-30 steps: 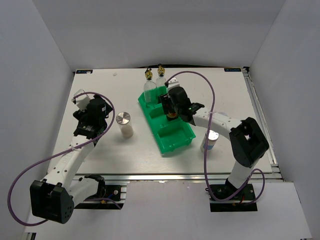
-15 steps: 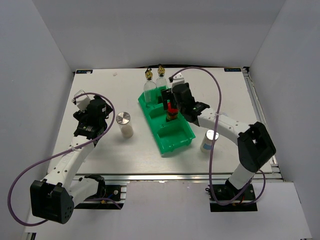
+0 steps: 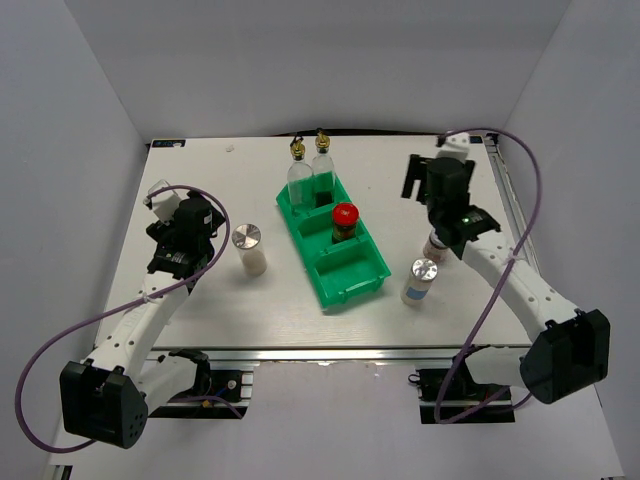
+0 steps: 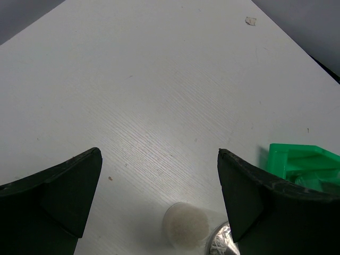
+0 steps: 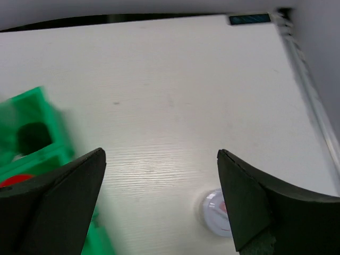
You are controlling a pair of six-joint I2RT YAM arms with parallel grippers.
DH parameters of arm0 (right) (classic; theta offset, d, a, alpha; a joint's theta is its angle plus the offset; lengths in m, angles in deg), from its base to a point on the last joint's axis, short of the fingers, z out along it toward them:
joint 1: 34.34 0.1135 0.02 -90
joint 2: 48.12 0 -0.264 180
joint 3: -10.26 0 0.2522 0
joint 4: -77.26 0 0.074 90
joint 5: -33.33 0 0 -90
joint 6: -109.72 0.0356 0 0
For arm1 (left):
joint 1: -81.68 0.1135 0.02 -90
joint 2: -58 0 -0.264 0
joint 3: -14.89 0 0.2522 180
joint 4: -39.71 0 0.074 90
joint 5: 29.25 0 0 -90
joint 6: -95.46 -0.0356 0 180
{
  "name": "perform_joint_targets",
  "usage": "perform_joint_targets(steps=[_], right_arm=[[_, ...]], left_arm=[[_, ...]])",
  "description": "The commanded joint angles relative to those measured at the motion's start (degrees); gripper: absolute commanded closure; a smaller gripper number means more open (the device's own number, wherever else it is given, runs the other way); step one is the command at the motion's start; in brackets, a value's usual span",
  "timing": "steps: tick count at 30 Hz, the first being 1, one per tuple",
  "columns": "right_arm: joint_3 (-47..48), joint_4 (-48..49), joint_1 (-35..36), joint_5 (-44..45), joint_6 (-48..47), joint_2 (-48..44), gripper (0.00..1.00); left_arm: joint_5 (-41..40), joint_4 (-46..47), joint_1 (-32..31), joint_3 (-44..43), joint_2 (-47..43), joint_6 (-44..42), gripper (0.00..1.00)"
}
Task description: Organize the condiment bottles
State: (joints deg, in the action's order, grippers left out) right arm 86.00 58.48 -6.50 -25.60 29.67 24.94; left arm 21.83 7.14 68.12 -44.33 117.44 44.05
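The lid of the white-lidded jar (image 3: 434, 246) (image 5: 218, 212) is below my right gripper and back from it, so my right gripper needs to move its open fingers back and down around the lid next.
The green tray (image 3: 352, 272) lies mid-table. The red-lidded dark jar (image 3: 344, 222) stands in its middle compartment. Two gold-capped glass bottles (image 3: 299, 172) (image 3: 322, 166) stand at its far end. One silver-lidded shaker (image 3: 248, 248) stands left of the tray, close to my left gripper (image 3: 190, 218), and shows low in the left wrist view (image 4: 187, 227). The other shaker (image 3: 421, 280) stands right of the tray. My right gripper (image 3: 432, 180) is open and empty over the table right of the tray. The white-lidded jar (image 5: 218, 212) is below it, partly hidden in the top view (image 3: 434, 246). Both grippers (image 4: 159, 154) (image 5: 159, 154) are open.
The tray's near compartment (image 3: 350, 268) holds nothing. The tray's edge shows in both wrist views (image 4: 297, 159) (image 5: 32, 133). The table's right rail (image 3: 520, 230) runs close to the right arm. White walls enclose the table on three sides.
My right gripper has let go of the red-lidded jar in the tray's middle compartment and swung right, away from the tray. The left arm has not moved.
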Motion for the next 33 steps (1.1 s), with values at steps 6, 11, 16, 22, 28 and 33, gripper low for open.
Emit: perform_joint_targets(steps=[6,11,16,22,28,33], right_arm=[[-1.8,-16.5,-13.9,-1.0,8.3,2.9,0.11],[-2.6,-17.5,-15.5,-4.4,8.9,7.7,0.11],[-3.0,-18.5,-16.2,-4.8,10.4,11.2,0.11],[-4.0,-18.5,-16.5,-7.5,12.3,13.0,0.15],[-6.5,-18.1,-16.5,-8.7,13.7,12.3,0.16],[-6.4,-17.5,-16.5,-9.4,13.4,11.8,0.39]], left_arm=[[1.4,1.1,0.3,-0.3,-1.0,-0.1,0.02],[2.0,1.4,0.4,-0.2,-0.9,-0.3,0.02],[2.0,1.6,0.3,-0.1,-0.8,-0.4,0.02],[2.4,1.8,0.3,0.0,-0.5,-0.4,0.02],[2.4,1.8,0.3,0.1,-0.4,-0.3,0.02],[3.0,2.0,0.3,0.2,-0.6,-0.3,0.02]])
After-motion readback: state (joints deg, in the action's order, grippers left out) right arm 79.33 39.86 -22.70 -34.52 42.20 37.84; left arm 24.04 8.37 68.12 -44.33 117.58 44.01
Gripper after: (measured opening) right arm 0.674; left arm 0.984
